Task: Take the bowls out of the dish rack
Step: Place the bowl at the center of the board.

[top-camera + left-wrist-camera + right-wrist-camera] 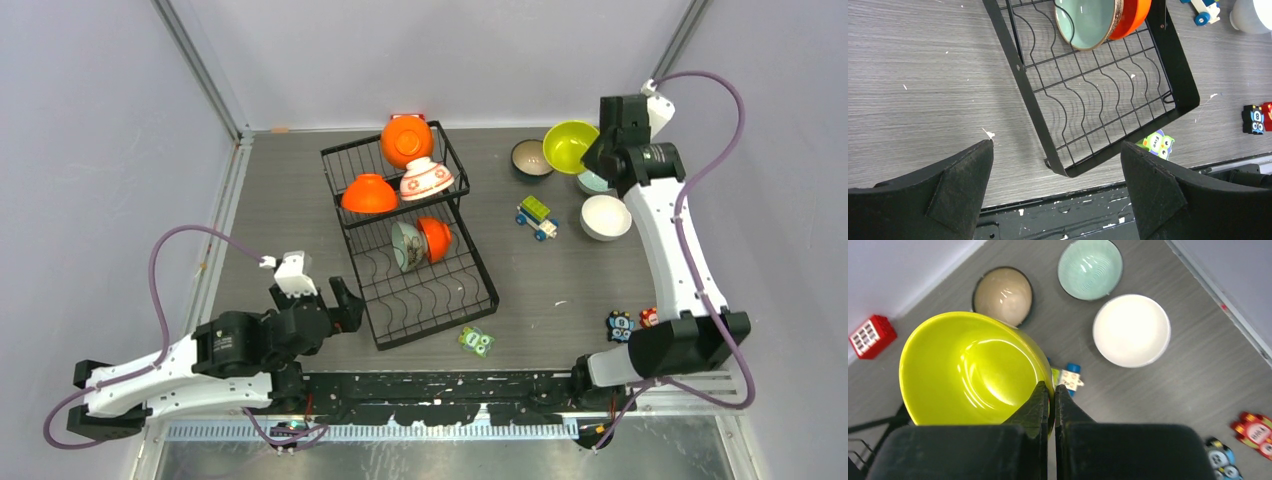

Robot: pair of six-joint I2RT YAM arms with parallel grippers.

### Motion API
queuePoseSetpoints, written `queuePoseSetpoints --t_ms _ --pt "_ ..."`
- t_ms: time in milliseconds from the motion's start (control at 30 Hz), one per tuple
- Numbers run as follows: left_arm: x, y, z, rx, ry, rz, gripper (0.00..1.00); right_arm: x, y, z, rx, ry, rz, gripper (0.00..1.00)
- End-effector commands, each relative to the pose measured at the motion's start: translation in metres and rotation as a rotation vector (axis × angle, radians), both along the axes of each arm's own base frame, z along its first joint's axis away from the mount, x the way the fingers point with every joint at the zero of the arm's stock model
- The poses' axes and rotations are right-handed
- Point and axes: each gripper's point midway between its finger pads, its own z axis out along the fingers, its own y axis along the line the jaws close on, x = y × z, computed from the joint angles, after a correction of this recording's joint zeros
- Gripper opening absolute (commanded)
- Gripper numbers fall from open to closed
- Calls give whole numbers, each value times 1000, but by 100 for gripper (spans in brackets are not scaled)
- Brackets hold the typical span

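Observation:
The tabletop is clear between rack (420, 275) and brown bowl, so my right gripper should next go down toward the left in the top view and let go of the lime bowl there.
The black wire dish rack (420, 275) stands mid-table and still holds two orange bowls (406, 140) (369, 194), a white floral bowl (427, 179), and a pale mint bowl (406, 246) beside another orange one (435, 238). My right gripper (1053, 390) is shut on the rim of a lime green bowl (970, 369), held above the far right table (570, 146). Below it on the table sit a brown bowl (1002, 295), a teal bowl (1090, 268) and a white bowl (1131, 330). My left gripper (1055, 170) is open and empty, near the rack's front left corner (1068, 172).
A toy car of blocks (537, 217) lies right of the rack. A green owl tile (476, 341) lies by the rack's front edge. Small figure tiles (630, 322) sit near the right arm's base. A red gridded block (872, 336) lies behind the rack.

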Motion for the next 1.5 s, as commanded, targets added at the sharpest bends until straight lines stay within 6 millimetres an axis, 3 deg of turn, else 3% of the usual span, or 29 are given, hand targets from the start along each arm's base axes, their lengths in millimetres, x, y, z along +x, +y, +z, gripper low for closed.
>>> queuePoseSetpoints --t_ms 0,300,467,633,867,1233,1467 --pt "3 2 1 -15 -25 14 100 58 18 33 117 -167 29 1" --pt "2 6 -6 -16 -5 44 100 136 52 -1 220 -111 98 1" --pt "2 5 -15 -16 11 57 100 160 84 -24 188 -70 152 1" --pt "5 4 -17 8 3 66 100 178 104 -56 174 -21 168 0" --pt "7 5 -21 44 -3 76 100 191 136 -93 188 36 215 1" --pt "6 4 -30 40 7 80 100 191 155 -144 196 116 229 0" --pt "7 -3 -30 31 12 73 100 194 156 -166 167 145 215 1"
